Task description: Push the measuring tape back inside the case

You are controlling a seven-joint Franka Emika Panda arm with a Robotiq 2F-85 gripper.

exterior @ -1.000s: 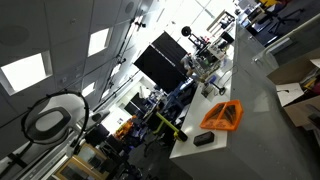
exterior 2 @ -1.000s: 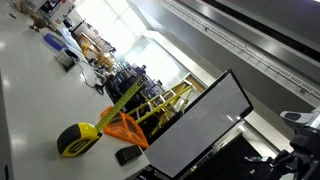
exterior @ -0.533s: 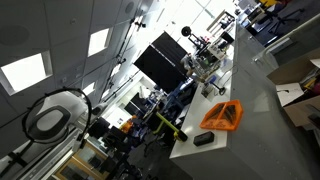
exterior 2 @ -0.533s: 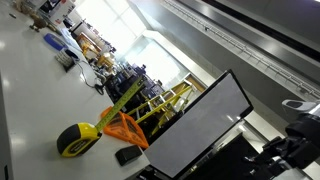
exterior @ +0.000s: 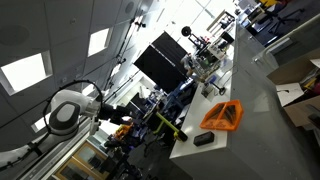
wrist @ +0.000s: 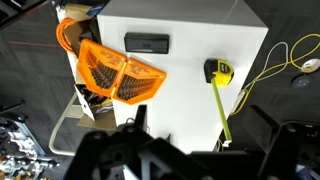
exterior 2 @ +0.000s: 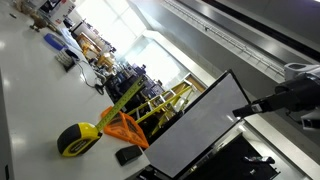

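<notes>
My gripper moves outward to the tape's loose end (exterior 2: 138,85) (wrist: 228,142) next, staying at nearly the same height, because its empty fingers are still well short of it.
The measuring tape (wrist: 221,108) is a thin yellow strip pulled out of its yellow and black case (wrist: 218,70) on the white table (wrist: 190,95). Its tip reaches past the table's edge. In an exterior view the case (exterior 2: 76,140) lies beside the orange hex key holder (exterior 2: 124,129), and the tape (exterior 2: 124,97) runs away from it. My gripper (wrist: 200,128) hangs well above the table's edge, apart from the tape. Its dark fingers stand wide apart with nothing between them. My arm shows in both exterior views (exterior: 68,110) (exterior 2: 292,93).
The orange hex key holder (wrist: 120,72) overhangs the table's side, with a small black object (wrist: 147,43) beside it. A yellow cable (wrist: 275,62) lies on the dark floor off the table. A large black curtain hangs behind the table.
My arm has swung: in the exterior views its wrist has turned and it has moved further into view. The tape, case and holder have not moved.
</notes>
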